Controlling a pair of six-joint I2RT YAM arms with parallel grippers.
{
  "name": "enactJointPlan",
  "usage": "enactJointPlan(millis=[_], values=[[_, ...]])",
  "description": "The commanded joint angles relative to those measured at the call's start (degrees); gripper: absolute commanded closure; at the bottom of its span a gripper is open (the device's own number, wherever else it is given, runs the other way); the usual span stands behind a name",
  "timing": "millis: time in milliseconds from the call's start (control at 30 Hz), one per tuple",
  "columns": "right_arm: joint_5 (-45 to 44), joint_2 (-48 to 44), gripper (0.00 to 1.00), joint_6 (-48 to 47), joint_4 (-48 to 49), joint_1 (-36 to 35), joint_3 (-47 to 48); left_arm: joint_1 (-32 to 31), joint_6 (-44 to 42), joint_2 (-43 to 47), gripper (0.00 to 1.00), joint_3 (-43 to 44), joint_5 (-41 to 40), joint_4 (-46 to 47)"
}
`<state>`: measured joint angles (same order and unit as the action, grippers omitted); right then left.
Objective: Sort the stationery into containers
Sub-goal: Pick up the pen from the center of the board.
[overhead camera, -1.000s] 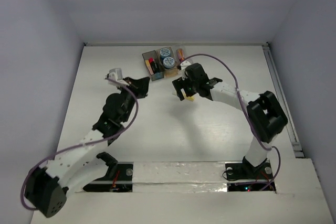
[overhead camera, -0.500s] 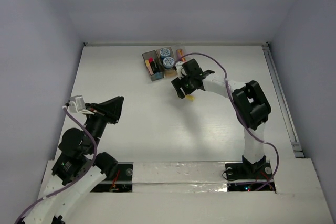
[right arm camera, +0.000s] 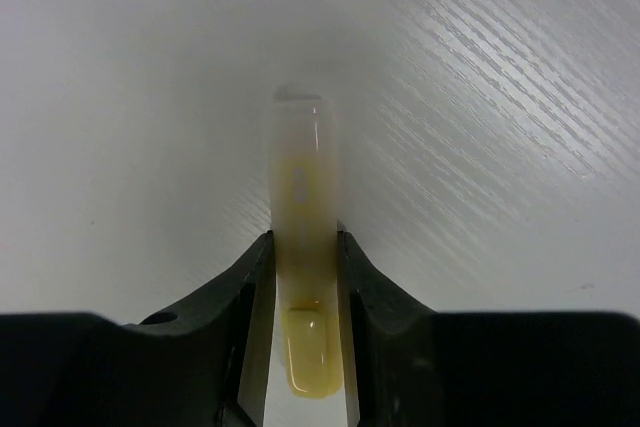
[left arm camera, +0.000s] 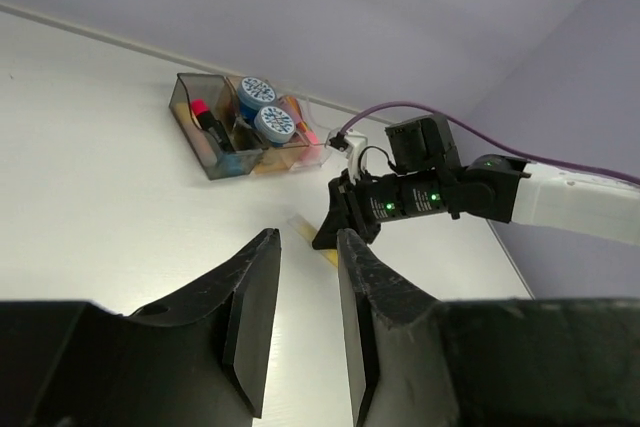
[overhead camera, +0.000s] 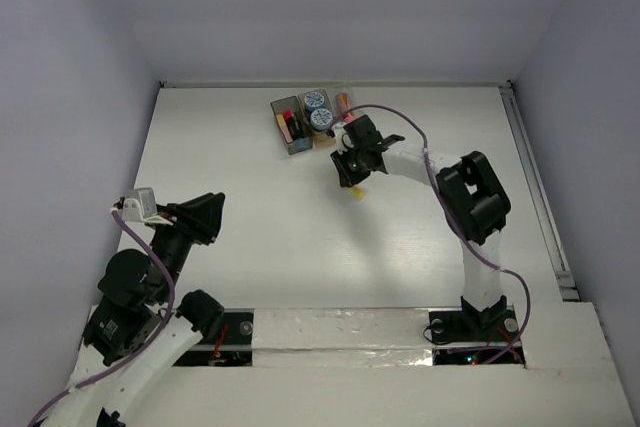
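Note:
The dark grey bin already holds a red-pink highlighter, so my right gripper will next raise the yellow highlighter, move outward over the bin and release it there.
A pale yellow highlighter [right arm camera: 302, 177] lies on the white table, and my right gripper [right arm camera: 303, 242] is shut on its sides, just in front of the containers [overhead camera: 297, 146]. From above, its yellow end [overhead camera: 357, 192] sticks out below the right gripper [overhead camera: 350, 179]. The dark grey bin [left arm camera: 196, 132] holds a red-pink highlighter [left arm camera: 205, 119]. Two round blue-white tubs [left arm camera: 266, 108] sit in the amber bin, and an orange pen [left arm camera: 300, 123] lies in the clear one. My left gripper [left arm camera: 307, 237] hangs far back at the near left, jaws slightly apart and empty.
White walls close in the table at the back and on both sides. The right arm [overhead camera: 470, 197] reaches across the right half with its purple cable [overhead camera: 420, 127] arching over it. The left arm [overhead camera: 150, 267] is folded near its base.
The left arm pulled back from the table's middle to the near left and its jaws parted a little. The right gripper moved slightly toward the bins and closed on the yellow highlighter.

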<state>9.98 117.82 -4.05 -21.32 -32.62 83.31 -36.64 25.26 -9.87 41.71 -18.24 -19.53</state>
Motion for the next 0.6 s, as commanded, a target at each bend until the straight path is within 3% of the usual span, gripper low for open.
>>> enactJointPlan(millis=[0, 200, 433, 567], values=[[-2.58, -0.66, 0.89, 0.54, 1.02, -1.56, -0.34, -0.18, -1.70, 0.29, 0.73, -0.14, -0.39, 1.07], [-7.17, -3.03, 0.98, 3.95, 4.70, -4.91, 0.98, -0.18, -1.70, 0.64, 0.72, -0.58, -0.04, 1.42], [-0.50, -7.17, 1.00, 12.83, 12.17, -5.44, 4.22, 0.95, -1.61, 0.38, 0.69, -1.28, 1.45, 2.30], [3.29, -2.88, 0.99, 18.01, 16.82, -5.44, 10.98, 3.50, -1.88, -1.02, 0.66, -1.90, 4.78, 3.35]])
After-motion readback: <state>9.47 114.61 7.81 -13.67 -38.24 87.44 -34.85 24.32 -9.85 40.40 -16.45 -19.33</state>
